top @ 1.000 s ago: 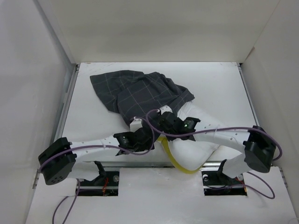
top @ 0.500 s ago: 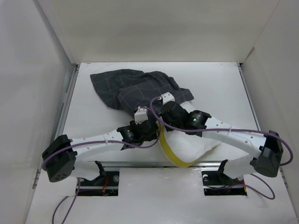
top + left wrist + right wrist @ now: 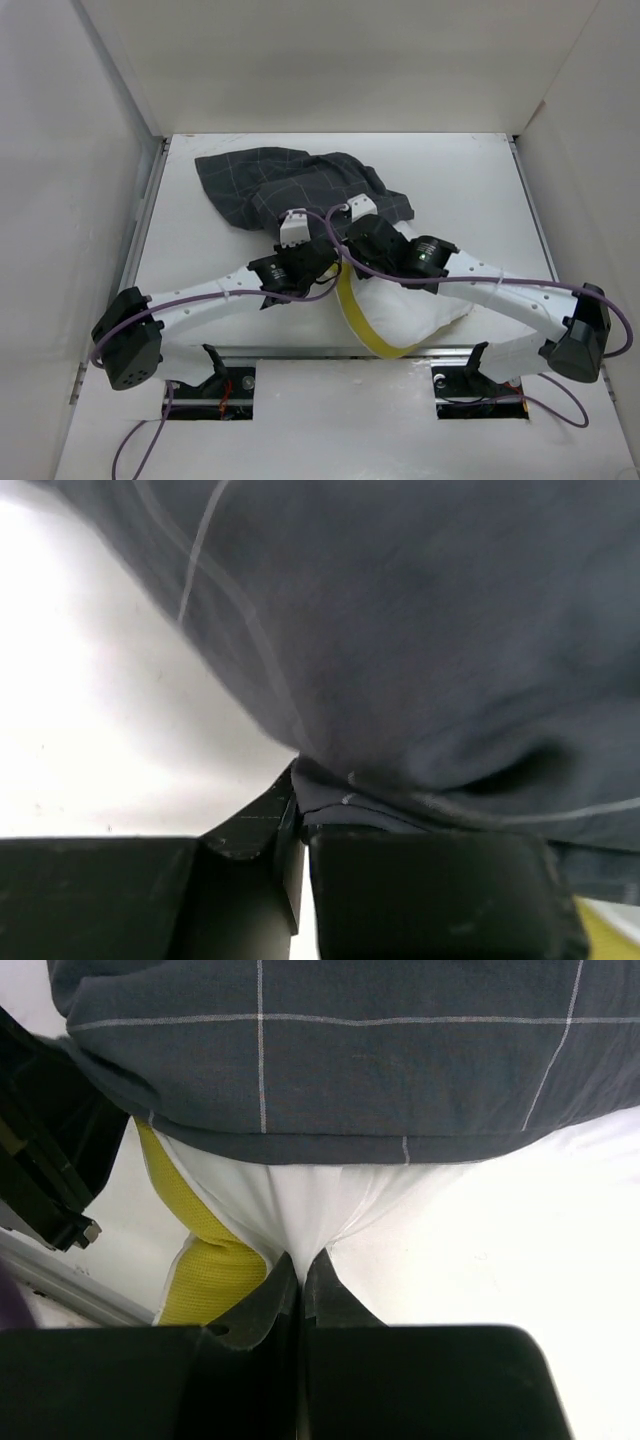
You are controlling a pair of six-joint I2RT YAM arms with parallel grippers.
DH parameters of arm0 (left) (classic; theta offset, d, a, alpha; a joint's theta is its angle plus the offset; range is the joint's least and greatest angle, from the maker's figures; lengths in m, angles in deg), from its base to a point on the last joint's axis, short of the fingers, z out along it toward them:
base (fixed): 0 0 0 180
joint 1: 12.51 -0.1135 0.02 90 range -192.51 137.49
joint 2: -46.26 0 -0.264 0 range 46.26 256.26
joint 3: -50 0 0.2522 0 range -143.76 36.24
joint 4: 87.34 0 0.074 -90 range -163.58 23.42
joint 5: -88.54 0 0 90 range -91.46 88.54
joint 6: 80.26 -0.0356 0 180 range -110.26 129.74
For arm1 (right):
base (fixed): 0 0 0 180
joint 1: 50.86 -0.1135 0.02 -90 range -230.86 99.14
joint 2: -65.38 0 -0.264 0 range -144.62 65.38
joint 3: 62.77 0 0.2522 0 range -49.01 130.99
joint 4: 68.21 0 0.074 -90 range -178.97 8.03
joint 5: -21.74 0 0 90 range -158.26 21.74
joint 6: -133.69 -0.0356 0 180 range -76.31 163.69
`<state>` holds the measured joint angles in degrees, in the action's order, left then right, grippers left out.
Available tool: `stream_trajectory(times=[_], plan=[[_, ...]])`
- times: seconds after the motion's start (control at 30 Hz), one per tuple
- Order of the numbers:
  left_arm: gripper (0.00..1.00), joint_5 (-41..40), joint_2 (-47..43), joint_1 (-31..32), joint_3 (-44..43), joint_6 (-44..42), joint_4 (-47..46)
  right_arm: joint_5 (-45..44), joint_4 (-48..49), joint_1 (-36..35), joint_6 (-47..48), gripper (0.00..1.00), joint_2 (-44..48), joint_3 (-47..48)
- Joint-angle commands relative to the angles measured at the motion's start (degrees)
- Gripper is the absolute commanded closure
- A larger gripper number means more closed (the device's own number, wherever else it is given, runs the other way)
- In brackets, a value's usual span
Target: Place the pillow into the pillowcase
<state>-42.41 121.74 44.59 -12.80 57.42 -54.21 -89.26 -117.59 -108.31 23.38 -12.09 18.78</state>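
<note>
The white pillow fabric in my right gripper is still short of the pillowcase rim, so I should push it outward next and then let go of it there.
The dark grey checked pillowcase (image 3: 285, 185) lies bunched at the back left of the table. The white pillow (image 3: 415, 305) with its yellow seam (image 3: 355, 320) sticks out of it toward the front, its far end under the cloth. My left gripper (image 3: 293, 226) is at the pillowcase's near edge; the left wrist view shows its jaws shut on a fold of the pillowcase (image 3: 420, 630) hem. Just to its right, my right gripper (image 3: 352, 212) pinches white pillow (image 3: 290, 1200) fabric. There the yellow seam (image 3: 205, 1270) curls left, below the pillowcase (image 3: 350, 1060) rim.
White walls (image 3: 70, 150) close in the table on the left, back and right. A metal rail (image 3: 300, 352) runs along the front edge by the arm bases. The left arm's black body (image 3: 40, 1160) sits close on the right gripper's left.
The left gripper has stayed shut on the pillowcase hem and moved farther back. The right arm has lifted the pillow higher.
</note>
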Motion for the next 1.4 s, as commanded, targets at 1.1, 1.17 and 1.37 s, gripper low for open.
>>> stream_trajectory(times=[1.1,1.17,1.37], plan=[[0.00,33.1,-7.5,12.9,-13.6,-12.9,7.1,-2.0,41.0,10.9,-14.7,0.15,-11.4,-4.7],[0.00,28.9,-7.5,12.0,-15.3,-12.3,8.7,-0.1,36.4,14.3,-13.4,0.12,-9.6,-4.7],[0.00,21.7,-4.9,0.3,-18.6,-8.6,9.5,11.2,31.6,31.6,-4.5,0.10,-14.4,2.4]])
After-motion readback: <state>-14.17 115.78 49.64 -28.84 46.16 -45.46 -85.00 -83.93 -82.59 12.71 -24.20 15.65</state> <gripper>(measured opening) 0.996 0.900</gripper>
